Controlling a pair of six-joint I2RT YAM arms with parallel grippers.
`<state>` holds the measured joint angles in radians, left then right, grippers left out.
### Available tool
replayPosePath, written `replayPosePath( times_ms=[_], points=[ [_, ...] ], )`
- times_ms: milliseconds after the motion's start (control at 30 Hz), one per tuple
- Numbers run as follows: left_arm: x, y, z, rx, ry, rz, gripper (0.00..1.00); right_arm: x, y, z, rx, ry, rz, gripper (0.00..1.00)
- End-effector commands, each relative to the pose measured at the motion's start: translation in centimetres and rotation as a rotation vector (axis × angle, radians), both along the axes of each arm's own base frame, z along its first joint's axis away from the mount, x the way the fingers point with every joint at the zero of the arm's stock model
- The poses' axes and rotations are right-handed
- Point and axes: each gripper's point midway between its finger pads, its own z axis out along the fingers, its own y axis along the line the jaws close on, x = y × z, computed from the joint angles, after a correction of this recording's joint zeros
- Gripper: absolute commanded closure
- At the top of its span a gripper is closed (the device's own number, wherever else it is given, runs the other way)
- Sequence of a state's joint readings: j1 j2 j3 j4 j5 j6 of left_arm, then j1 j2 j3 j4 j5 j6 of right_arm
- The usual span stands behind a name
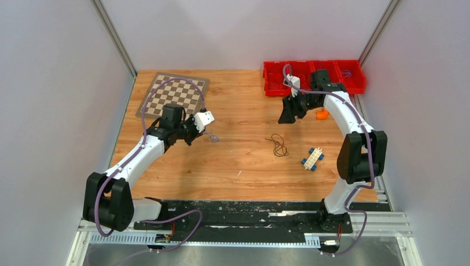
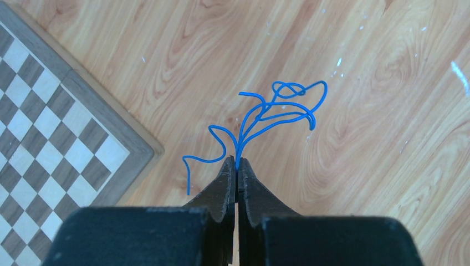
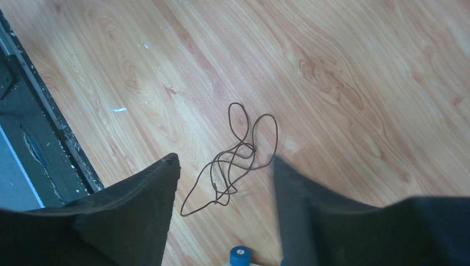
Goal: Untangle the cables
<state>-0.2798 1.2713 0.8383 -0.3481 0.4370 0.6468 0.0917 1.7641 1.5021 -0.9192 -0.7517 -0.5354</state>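
Observation:
Several parts of the brown cable cross and lie on the table, still well below my open fingers. My right gripper goes down and back onto the middle of the brown cable [image 1: 279, 147] [image 3: 233, 159] next.
My left gripper [image 1: 200, 131] is shut on a blue cable [image 1: 212, 136], just right of the chessboard. In the left wrist view the fingertips [image 2: 237, 162] pinch several strands of the blue cable [image 2: 277, 113], which fans out in loops beyond them over the wood. A dark brown cable [image 1: 278, 145] lies in a loose tangle on the table centre. My right gripper [image 1: 289, 114] is open and empty, above and behind it. In the right wrist view the brown cable [image 3: 238, 158] lies between the spread fingers of that gripper [image 3: 225, 160], apart from them. No red cable is in view.
A chessboard [image 1: 173, 94] lies at the back left and also shows in the left wrist view [image 2: 50, 138]. Red bins [image 1: 275, 83] stand at the back right, with an orange piece [image 1: 322, 114] in front. A white toy with blue wheels [image 1: 313, 159] lies right of the brown cable.

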Motion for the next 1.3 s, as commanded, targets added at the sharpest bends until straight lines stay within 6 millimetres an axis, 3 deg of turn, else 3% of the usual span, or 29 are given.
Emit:
replayPosePath(
  times_ms=[0,100,200,400,500,567,633,700,733,767,900,967,1033,1133,1267],
  points=[
    [1.0,-1.5,2.5,-0.09,-0.003,0.002,1.0,-1.1,0.7,-1.7,-0.049,0.082,0.029,0.33],
    [1.3,-1.7,2.7,-0.099,0.0,0.009,1.0,-3.1,0.8,-4.8,-0.177,0.125,0.068,0.26],
    [1.3,-1.8,2.5,-0.108,0.022,0.017,1.0,-3.8,0.7,-6.9,-0.286,0.131,0.072,0.16],
    [0.9,-1.9,2.1,-0.121,0.05,0.029,1.0,-4.9,0.8,-10.3,-0.402,0.18,0.08,0.17],
    [0.7,-1.8,1.9,-0.123,0.055,0.034,1.0,-5.7,0.3,-12.7,-0.465,0.198,0.095,0.25],
    [0.7,-1.8,1.9,-0.124,0.056,0.037,1.0,-5.9,-0.2,-13.9,-0.502,0.211,0.098,0.41],
    [0.6,-1.8,2.0,-0.126,0.055,0.037,1.0,-5.6,-0.2,-13.9,-0.505,0.206,0.094,0.56],
    [0.6,-1.8,2.0,-0.123,0.051,0.039,1.0,-4.7,0.4,-12.6,-0.477,0.166,0.098,0.75],
    [0.6,-1.7,2.1,-0.122,0.047,0.041,1.0,-3.6,1.1,-10.8,-0.437,0.116,0.095,0.93],
    [0.5,-1.6,2.0,-0.121,0.048,0.042,1.0,-2.5,1.6,-9.2,-0.399,0.07,0.089,0.99],
    [0.0,-1.6,1.9,-0.126,0.057,0.04,1.0,3.5,2.2,-0.5,-0.146,-0.109,0.001,1.0],
    [-0.1,-1.6,2.0,-0.128,0.06,0.036,1.0,6.6,1.3,3.7,-0.036,-0.197,-0.056,1.0],
    [0.0,-1.7,2.2,-0.129,0.056,0.032,1.0,9.9,-0.1,6.6,0.002,-0.294,-0.117,1.0],
    [0.4,-1.9,2.4,-0.135,0.055,0.034,1.0,14.6,-1.8,9.1,-0.018,-0.419,-0.212,1.0],
    [0.8,-2.2,2.3,-0.149,0.062,0.035,1.0,19.7,-2.5,10.1,-0.03,-0.502,-0.282,1.0]
  ],
)
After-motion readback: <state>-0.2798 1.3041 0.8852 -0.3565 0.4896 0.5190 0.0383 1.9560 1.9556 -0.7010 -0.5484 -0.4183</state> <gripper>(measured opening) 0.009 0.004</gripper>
